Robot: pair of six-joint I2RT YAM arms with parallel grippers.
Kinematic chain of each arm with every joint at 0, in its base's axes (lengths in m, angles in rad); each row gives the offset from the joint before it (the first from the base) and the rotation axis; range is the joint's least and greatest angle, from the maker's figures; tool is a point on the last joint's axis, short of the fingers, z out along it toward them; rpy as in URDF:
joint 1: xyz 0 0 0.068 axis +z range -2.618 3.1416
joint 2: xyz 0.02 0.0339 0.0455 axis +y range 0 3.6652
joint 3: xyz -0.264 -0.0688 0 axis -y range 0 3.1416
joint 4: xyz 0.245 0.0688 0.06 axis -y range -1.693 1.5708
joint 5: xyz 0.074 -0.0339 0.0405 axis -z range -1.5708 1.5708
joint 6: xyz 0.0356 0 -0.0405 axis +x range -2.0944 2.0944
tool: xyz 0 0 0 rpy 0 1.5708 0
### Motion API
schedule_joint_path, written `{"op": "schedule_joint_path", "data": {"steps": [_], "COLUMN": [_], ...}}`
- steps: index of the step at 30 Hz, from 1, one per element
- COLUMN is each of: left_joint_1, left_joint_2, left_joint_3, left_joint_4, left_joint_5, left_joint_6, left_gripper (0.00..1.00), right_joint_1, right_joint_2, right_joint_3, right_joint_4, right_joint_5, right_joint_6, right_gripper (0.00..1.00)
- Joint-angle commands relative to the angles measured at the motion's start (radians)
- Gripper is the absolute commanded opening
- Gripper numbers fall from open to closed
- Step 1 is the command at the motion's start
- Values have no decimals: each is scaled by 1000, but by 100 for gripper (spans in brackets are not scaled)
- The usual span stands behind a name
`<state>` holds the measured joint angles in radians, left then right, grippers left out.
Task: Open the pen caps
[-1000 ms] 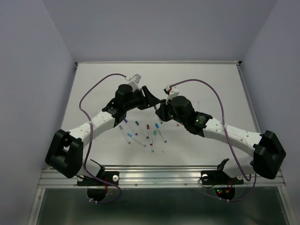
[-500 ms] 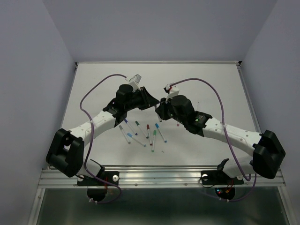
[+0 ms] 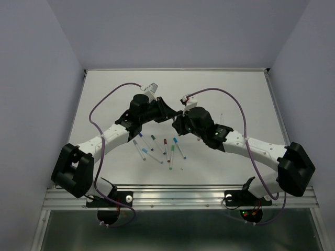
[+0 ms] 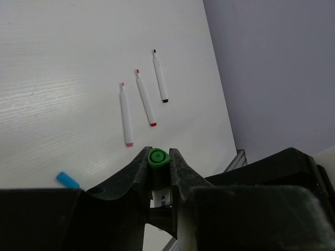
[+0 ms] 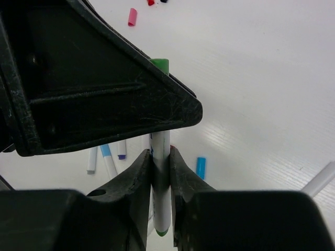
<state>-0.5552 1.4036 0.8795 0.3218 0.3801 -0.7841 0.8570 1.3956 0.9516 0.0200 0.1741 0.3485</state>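
The robot's right gripper will next move from the green cap to the right in the top view and down, to release beside the pink pen, because uncapped pens lie there.
My left gripper (image 4: 158, 152) is shut on the green cap (image 4: 158, 159) of a white-barrelled pen, held above the table. My right gripper (image 5: 161, 155) is shut on the same pen's white barrel (image 5: 162, 209). The green cap (image 5: 160, 65) shows past the left gripper's black finger (image 5: 104, 89). In the top view the two grippers meet tip to tip, left (image 3: 168, 113) and right (image 3: 178, 121). Several pens (image 3: 157, 146) lie on the table below them. A loose pink (image 5: 132, 16) cap lies on the table.
Three uncapped pens, pink (image 4: 126, 114), red (image 4: 145, 98) and black (image 4: 159, 76), lie side by side on the white table. A blue cap (image 4: 68, 180) lies nearer. Another white pen (image 5: 320, 179) lies at the right. Purple cables (image 3: 104, 99) loop over both arms.
The right arm has shifted slightly left, bringing its gripper closer against the left one. The left gripper has closed on the green pen; the right stays shut on it. The pens on the table have not moved.
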Motion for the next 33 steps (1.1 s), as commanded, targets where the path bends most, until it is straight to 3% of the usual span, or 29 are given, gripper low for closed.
{"op": "schedule_joint_path", "data": {"steps": [1,2,3,11,17,22,33], "left_joint_1": [-6,-6,-6,3,101,179,222], "left_joint_2": [-46,-45,-45,-14,126,178,133], "left_joint_3": [35,38,39,148,333,403,366], "left_joint_4": [54,59,59,-16,-47,-50,-124], "left_joint_5": [17,19,10,-161,-164,-164,-247], "left_joint_6": [-18,-21,-26,-20,-24,-34,2], "left_gripper": [0,0,0,0,0,0,0], "right_joint_1": [-6,-6,-6,-6,-6,-6,-6], "right_joint_2": [3,3,-1,-38,-105,-222,-377], "right_joint_3": [39,39,36,-11,-146,-267,-292], "right_joint_4": [51,51,51,34,14,3,-64], "right_joint_5": [10,7,-7,-128,-320,-312,-119], "right_joint_6": [-11,-14,-17,-23,47,99,118], "right_gripper": [17,5,1,1,1,1,1]}}
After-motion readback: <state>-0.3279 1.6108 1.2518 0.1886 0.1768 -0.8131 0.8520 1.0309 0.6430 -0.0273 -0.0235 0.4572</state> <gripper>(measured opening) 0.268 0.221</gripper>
